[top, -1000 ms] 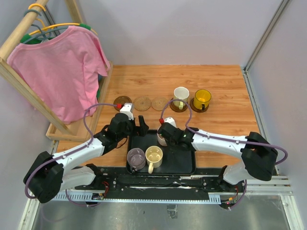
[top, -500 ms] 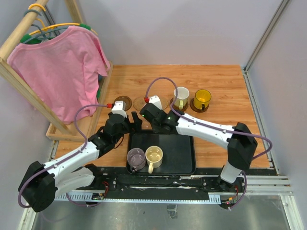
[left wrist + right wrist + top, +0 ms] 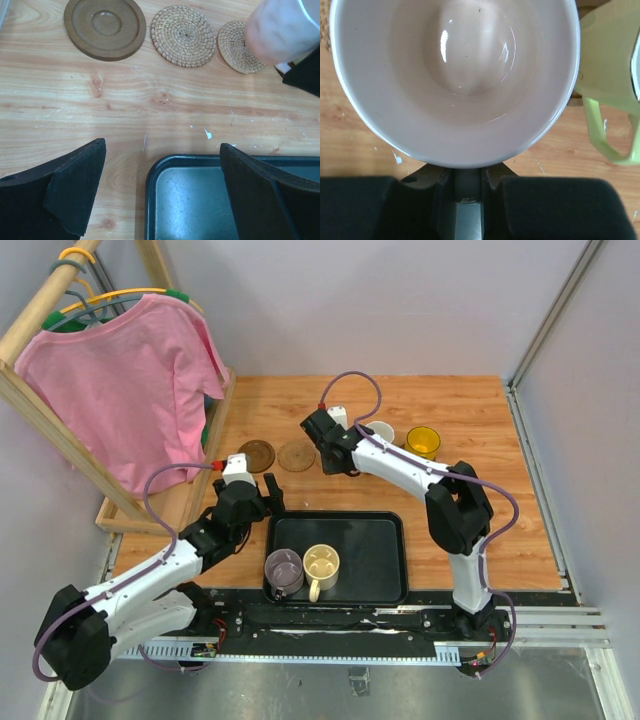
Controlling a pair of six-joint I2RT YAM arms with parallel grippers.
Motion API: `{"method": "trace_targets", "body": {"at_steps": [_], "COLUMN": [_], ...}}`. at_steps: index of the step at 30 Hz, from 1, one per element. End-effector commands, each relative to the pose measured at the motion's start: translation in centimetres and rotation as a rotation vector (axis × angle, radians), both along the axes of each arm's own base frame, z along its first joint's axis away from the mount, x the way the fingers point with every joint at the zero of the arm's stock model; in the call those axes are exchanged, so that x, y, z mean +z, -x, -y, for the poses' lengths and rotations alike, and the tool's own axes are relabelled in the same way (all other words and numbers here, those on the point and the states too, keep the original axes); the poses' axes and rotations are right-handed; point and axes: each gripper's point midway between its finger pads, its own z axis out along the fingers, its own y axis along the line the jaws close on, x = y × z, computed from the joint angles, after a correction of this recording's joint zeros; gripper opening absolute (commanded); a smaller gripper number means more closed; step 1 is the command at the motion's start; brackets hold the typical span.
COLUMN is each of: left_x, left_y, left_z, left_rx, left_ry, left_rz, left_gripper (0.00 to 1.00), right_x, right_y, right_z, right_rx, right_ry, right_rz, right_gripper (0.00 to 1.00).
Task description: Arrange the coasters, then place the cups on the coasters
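My right gripper needs to move down to set the cup's base onto the weave and then let go of the handle, because the pale pink cup (image 3: 455, 75) hangs above the woven coaster.
My right gripper (image 3: 467, 186) is shut on the handle of the pale pink cup (image 3: 455, 75), holding it upright over a woven tan coaster (image 3: 235, 50) that it partly covers. Next to it stands the whitish pale green cup (image 3: 612, 60) and, further right, the amber cup (image 3: 422, 442). A dark brown coaster (image 3: 105, 27) and a second woven coaster (image 3: 183, 35) lie bare to the left. The greyish purple cup (image 3: 283, 570) and the cream-yellow cup (image 3: 321, 565) stand in the black tray (image 3: 370, 558). My left gripper (image 3: 162, 150) hangs open over the tray's far left corner, holding nothing.
A wooden rack with a pink shirt (image 3: 130, 390) stands along the left side of the table, its base frame (image 3: 150, 510) close to my left arm. Grey walls close the table at the back and right.
My right arm has carried the pink cup out of the tray and away to the coaster row. My left gripper has drifted slightly left and stays open.
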Motion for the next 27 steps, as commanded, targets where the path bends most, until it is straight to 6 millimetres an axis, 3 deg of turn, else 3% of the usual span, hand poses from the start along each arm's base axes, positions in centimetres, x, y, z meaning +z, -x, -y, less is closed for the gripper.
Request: {"method": "trace_targets", "body": {"at_steps": [1,8,27], "left_x": [-0.6,-0.9,-1.7], "left_y": [0.0,-0.3,-0.3], "left_z": [-0.3,0.3,0.8], "left_rx": [0.014,-0.022,-0.051], "left_ry": [-0.036,-0.058,-0.070], "left_rz": [-0.011,-0.019,-0.048], "left_gripper": [1.00,1.00,1.00], "right_x": [2.4,0.9,-2.0], "right_y": [-2.8,-4.4,-5.1], "right_z": [-1.4,-1.4,0.6], "right_rx": [-0.038,-0.059,-0.137], "right_ry": [-0.069,-0.026,-0.039], "right_rz": [0.064,0.061,0.022], "right_gripper": [0.01,0.01,0.01]}}
